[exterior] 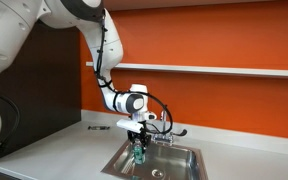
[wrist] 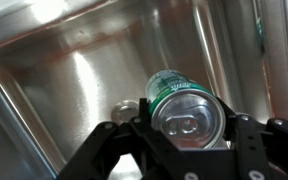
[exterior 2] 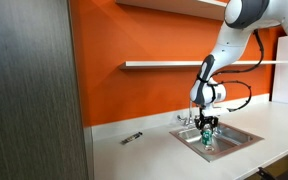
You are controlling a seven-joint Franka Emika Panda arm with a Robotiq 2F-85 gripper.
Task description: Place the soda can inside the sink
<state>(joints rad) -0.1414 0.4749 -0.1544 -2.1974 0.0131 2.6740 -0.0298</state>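
Observation:
My gripper holds the can [exterior: 139, 153] above clear steel. Next it will lower the can down onto the bottom of the sink beside the round drain and let go of it.
The green soda can [wrist: 184, 105] with its silvery top sits between my gripper's [wrist: 189, 125] black fingers, which are shut on it. In both exterior views the gripper [exterior: 138, 141] [exterior 2: 207, 130] points down and holds the can [exterior: 139, 153] [exterior 2: 207, 140] over the stainless-steel sink [exterior: 184, 168] [exterior 2: 246, 137], not yet lowered into the basin. In the wrist view the sink's shiny wall and floor [wrist: 74, 70] fill the picture, and the round drain [wrist: 125, 109] shows just beside the can. The can does not touch the sink floor.
A chrome faucet [exterior: 167, 132] [exterior 2: 187, 118] stands at the sink's back rim. A small dark tool [exterior: 100, 127] [exterior 2: 131, 138] lies on the white counter. An orange wall with a white shelf [exterior: 214, 69] [exterior 2: 164, 65] is behind. A dark cabinet [exterior 2: 29, 90] stands at one side.

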